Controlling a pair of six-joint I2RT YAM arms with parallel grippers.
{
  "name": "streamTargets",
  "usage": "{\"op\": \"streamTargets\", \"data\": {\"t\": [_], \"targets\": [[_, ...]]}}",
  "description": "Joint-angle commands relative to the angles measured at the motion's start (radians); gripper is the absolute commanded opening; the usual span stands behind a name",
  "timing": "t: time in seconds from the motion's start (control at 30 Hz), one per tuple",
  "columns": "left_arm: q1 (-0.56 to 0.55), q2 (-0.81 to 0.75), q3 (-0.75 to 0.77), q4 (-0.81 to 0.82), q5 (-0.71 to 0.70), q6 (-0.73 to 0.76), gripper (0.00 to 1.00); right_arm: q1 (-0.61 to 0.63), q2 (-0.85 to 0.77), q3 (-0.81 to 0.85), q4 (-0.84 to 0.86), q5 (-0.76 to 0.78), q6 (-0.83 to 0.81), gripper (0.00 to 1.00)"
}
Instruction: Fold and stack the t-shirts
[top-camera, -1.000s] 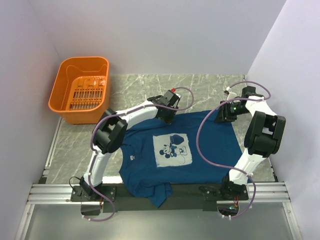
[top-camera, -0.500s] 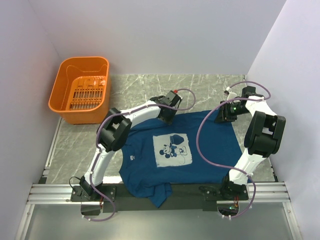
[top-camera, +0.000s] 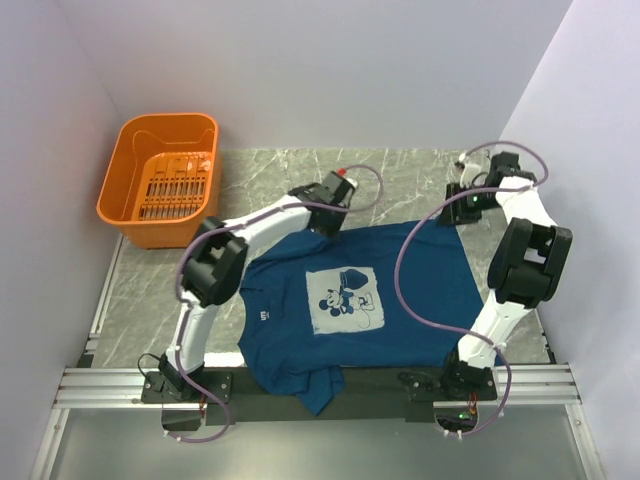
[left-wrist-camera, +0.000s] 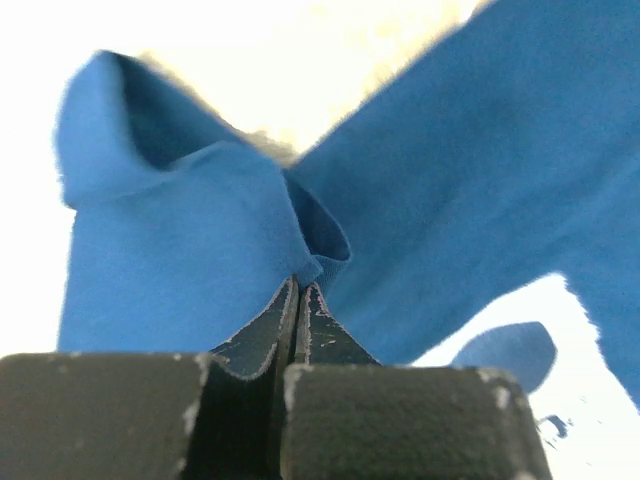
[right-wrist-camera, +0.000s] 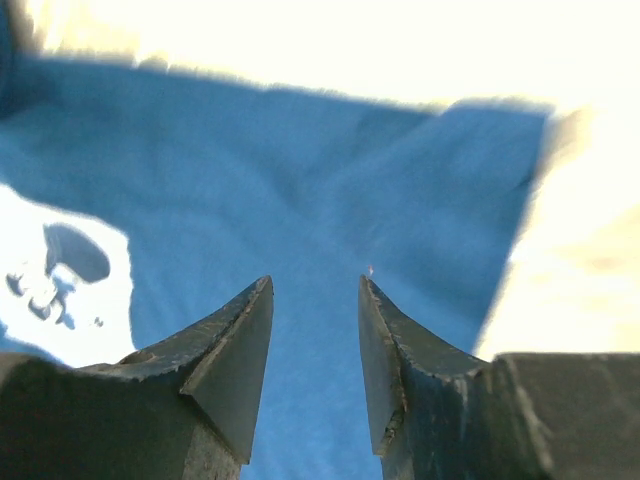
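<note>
My right gripper moves down and outward next onto the tip of the shirt's free far corner, which still lies beyond my open fingers.
A dark blue t-shirt (top-camera: 420, 290) lies spread flat on the marble table, its white cartoon print (top-camera: 345, 300) facing up. One part of it hangs over the near edge. My left gripper (top-camera: 325, 222) is at the shirt's far left edge. In the left wrist view this gripper (left-wrist-camera: 300, 287) is shut on a pinched fold of the blue cloth (left-wrist-camera: 180, 250). My right gripper (top-camera: 463, 210) hovers by the shirt's far right corner. Seen from the right wrist, that gripper (right-wrist-camera: 315, 285) is open over flat blue fabric (right-wrist-camera: 300, 170), with nothing between its fingers.
An orange plastic basket (top-camera: 150, 228) stands at the far left of the table. White walls close in the left, back and right sides. The arm bases and a metal rail (top-camera: 110, 385) run along the near edge.
The left jaws have closed onto the shirt's far edge and the wrist has shifted slightly back. The right gripper has drawn back toward the far right corner, still open.
</note>
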Motion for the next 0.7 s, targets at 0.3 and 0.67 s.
{"op": "streamTargets", "data": {"t": [0.3, 0.67], "targets": [[0.104, -0.168, -0.062, 0.114, 0.124, -0.098, 0.0, 0.003, 0.314, 0.474, -0.097, 0.237, 0.012, 0.47], [0.139, -0.165, -0.059, 0.114, 0.158, -0.114, 0.0, 0.009, 0.456, 0.585, -0.1, 0.253, 0.021, 0.47]]}}
